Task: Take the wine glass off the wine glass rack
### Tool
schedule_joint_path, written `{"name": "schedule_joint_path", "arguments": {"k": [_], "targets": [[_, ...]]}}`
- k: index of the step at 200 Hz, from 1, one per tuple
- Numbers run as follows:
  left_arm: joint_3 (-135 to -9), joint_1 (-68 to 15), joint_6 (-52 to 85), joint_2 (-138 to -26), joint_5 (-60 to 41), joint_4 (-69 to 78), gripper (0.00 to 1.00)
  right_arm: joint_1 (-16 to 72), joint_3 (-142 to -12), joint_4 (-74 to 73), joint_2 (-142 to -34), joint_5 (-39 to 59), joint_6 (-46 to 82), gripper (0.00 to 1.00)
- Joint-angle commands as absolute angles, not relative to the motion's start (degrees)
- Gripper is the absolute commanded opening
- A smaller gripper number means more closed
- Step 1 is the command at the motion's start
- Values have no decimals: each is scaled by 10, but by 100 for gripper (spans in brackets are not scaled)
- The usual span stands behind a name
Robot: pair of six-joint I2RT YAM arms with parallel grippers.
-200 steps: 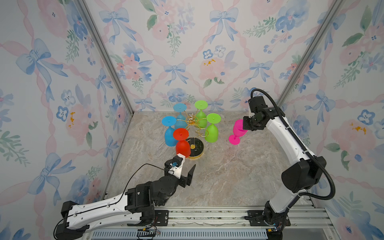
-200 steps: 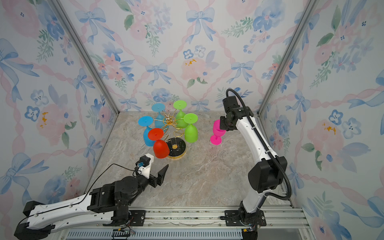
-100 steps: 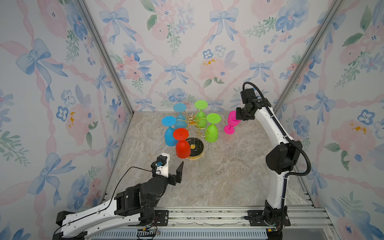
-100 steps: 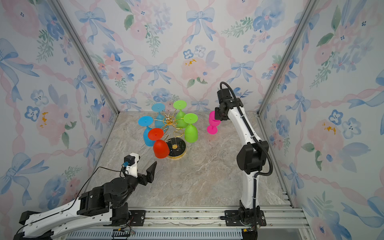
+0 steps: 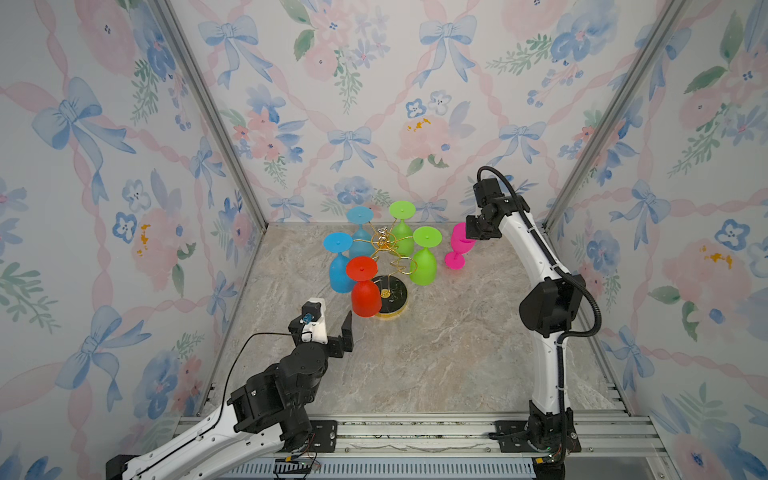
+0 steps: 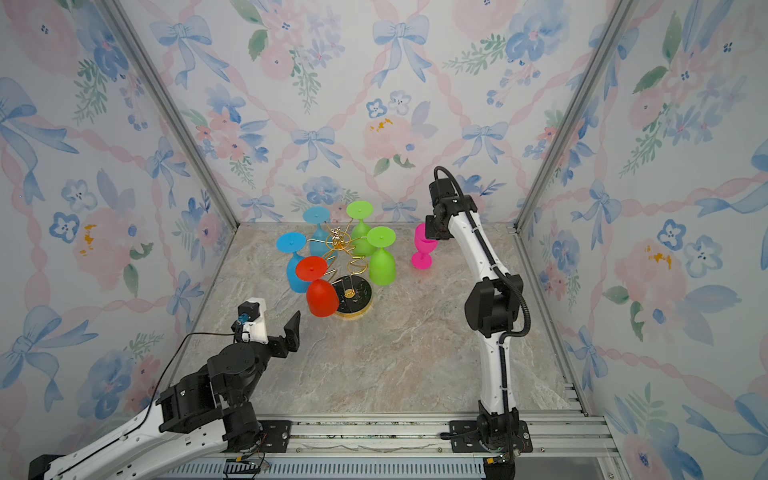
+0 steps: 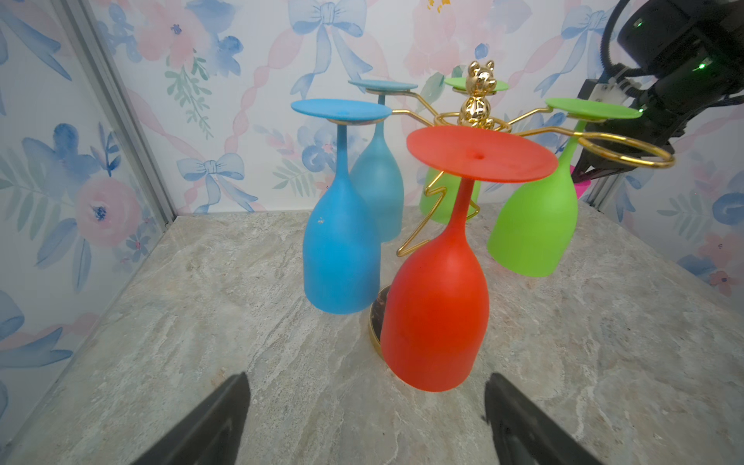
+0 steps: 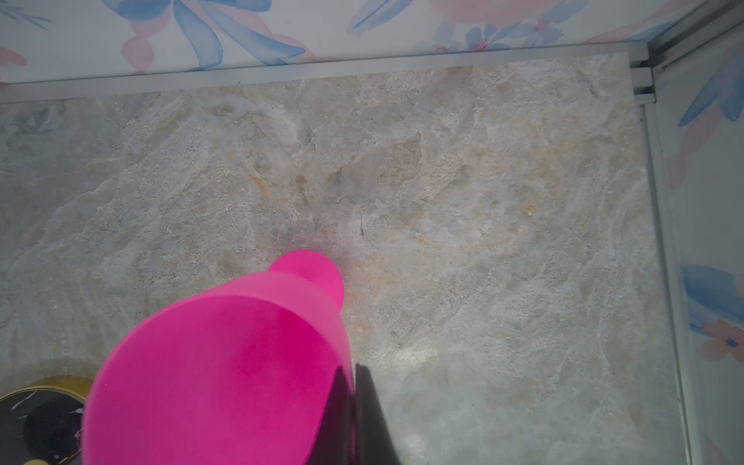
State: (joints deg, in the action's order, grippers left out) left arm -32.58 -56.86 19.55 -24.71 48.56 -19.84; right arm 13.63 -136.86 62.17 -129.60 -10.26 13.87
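The robot's right gripper will next move gently down and slightly toward the rack, then let go of the pink rim, because the bare tabletop beneath the foot is below the gripper.
The gold wire wine glass rack stands at the back middle on its black base. A red wine glass hangs upside down from its nearest arm. My left gripper is open, just short of the red bowl and touching nothing. My right gripper is shut on the rim of a pink wine glass. That glass is upright to the right of the rack, foot low over the table.
Two blue glasses and two green glasses hang from other arms. One gold loop holds nothing. The back wall and right corner post are close behind the pink glass.
The right arm carried the pink glass a little back and left, and its elbow swung. The left gripper drew back from the red glass and its jaws spread slightly wider.
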Motion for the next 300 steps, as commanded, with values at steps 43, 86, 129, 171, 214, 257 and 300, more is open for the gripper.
{"name": "schedule_joint_path", "arguments": {"k": [43,86,129,171,214,257,300], "targets": [[-331,-473,178,-258,422,-190,93,132,-1416,637,-1335,-94,133,0],[-327,-415,179,-275,378,-176,93,132,-1424,634,-1344,-92,132,0],[-321,-360,176,-278,335,-158,94,132,-1429,627,-1351,-86,134,0],[-314,-312,176,-292,294,-140,94,131,-1440,628,-1361,-83,135,0],[-312,-288,176,-290,278,-134,94,132,-1443,628,-1367,-80,135,0],[-313,-279,174,-290,272,-131,94,132,-1443,627,-1368,-81,136,9],[-311,-273,174,-294,262,-128,94,130,-1443,619,-1360,-78,137,14]]}}
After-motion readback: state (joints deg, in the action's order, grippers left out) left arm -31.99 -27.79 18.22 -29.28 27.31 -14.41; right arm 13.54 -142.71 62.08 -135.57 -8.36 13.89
